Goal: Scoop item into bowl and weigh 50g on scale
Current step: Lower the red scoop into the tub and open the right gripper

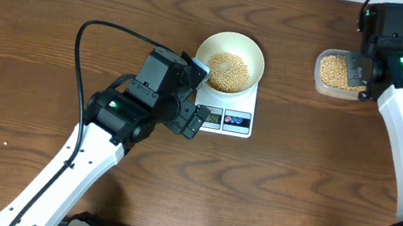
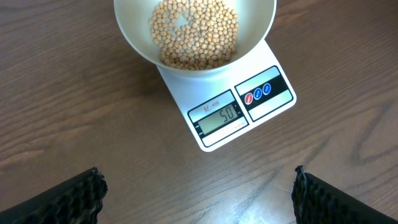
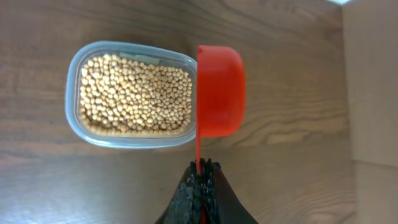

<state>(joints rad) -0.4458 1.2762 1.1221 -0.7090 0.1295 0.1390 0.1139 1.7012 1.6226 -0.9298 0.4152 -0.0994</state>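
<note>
The scale's display already shows the asked weight, so the robot's right gripper will turn, lower the red scoop (image 3: 219,90) over the clear tub's beans and release the scoop's handle.
The white bowl (image 1: 254,52) holds tan beans (image 1: 228,70) and stands on the white scale (image 1: 226,103). In the left wrist view the bowl (image 2: 132,34) with beans (image 2: 194,31) sits on the scale (image 2: 214,142), whose display reads about 50. My left gripper (image 2: 199,199) is open and empty, just in front of the scale's left corner (image 1: 194,118). My right gripper (image 3: 201,169) is shut on the handle of a red scoop (image 3: 219,90). The scoop is turned on its side beside the clear tub of beans (image 3: 132,93).
The clear plastic tub (image 1: 339,73) of beans stands at the back right, under my right wrist (image 1: 363,70). The left arm's black cable loops over the table's left side (image 1: 83,36). A light surface borders the table's right edge (image 3: 373,93).
</note>
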